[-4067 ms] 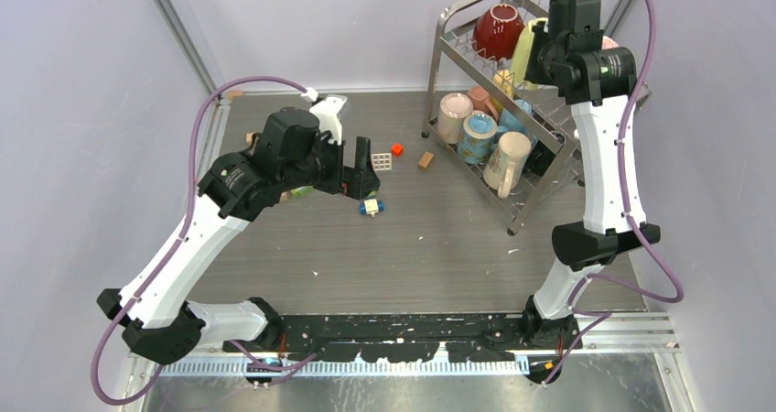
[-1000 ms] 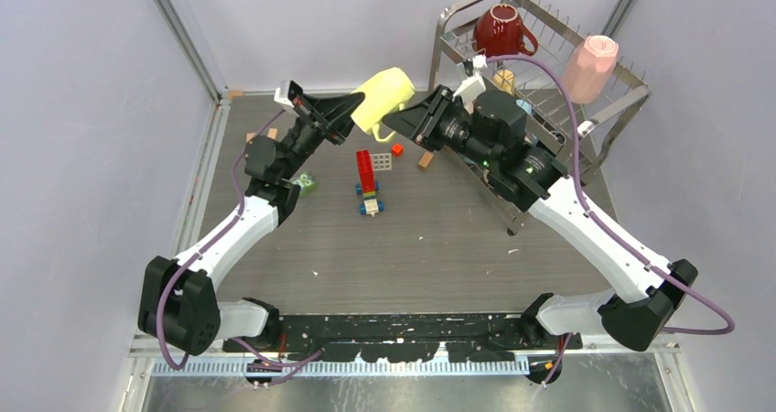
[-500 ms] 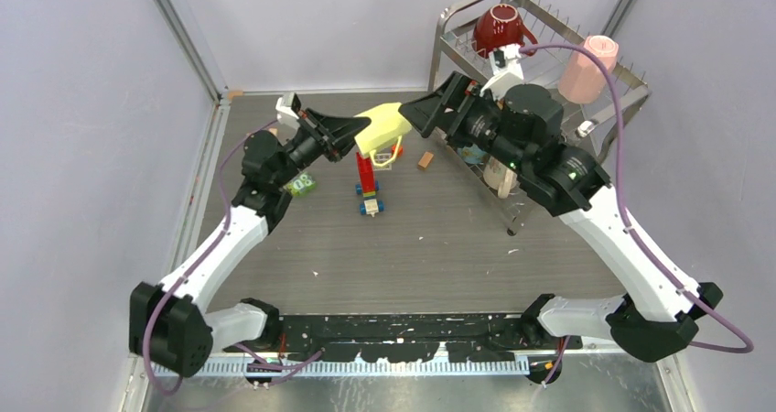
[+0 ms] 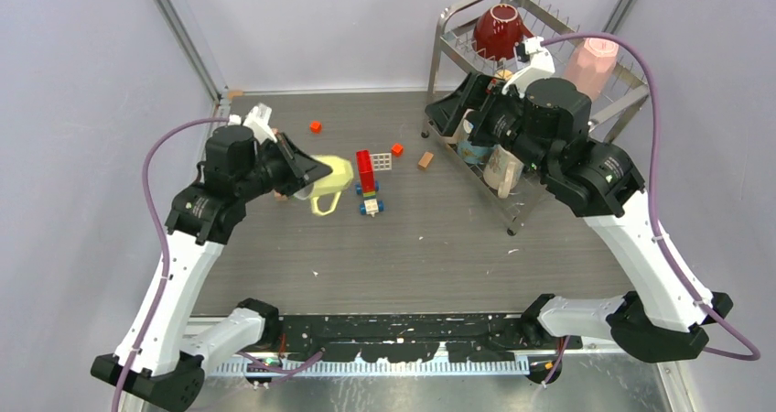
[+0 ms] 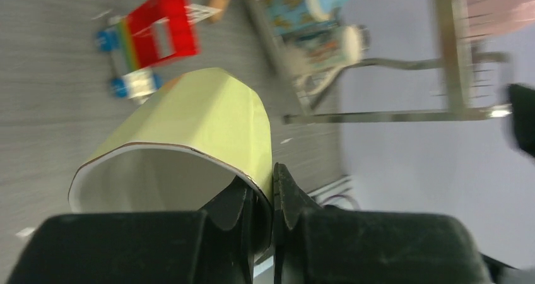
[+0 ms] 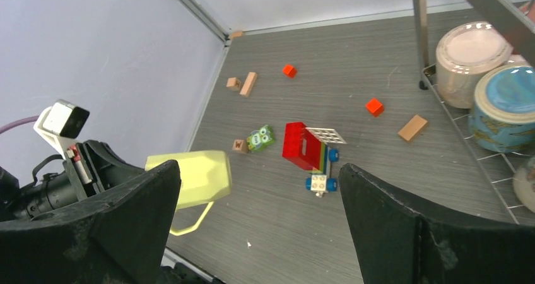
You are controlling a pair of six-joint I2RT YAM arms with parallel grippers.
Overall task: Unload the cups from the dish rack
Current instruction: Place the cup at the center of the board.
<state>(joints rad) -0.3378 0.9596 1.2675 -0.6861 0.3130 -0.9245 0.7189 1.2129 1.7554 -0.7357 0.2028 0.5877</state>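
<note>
My left gripper is above clear tabletop beside the red toy block car. Next, I should tip the gripper downward to turn the sideways cup upright, then lower it and release.
My left gripper is shut on the rim of a pale yellow cup, one finger inside and one outside. The cup hangs tilted high above the table's left middle, its handle pointing down. My right gripper stands wide open and empty beside the dish rack, well apart from the yellow cup. The upper tier holds a dark red cup and a pink cup. On the lower tier sit a beige-pink cup, a blue cup and a beige mug.
A red toy block car on wheels stands mid-table, right of the yellow cup. Small red blocks, a wooden block, a white grid plate and a green block lie scattered around it.
The right gripper let go of the yellow cup, opened wide and drew back toward the rack. The left arm carried the cup left.
</note>
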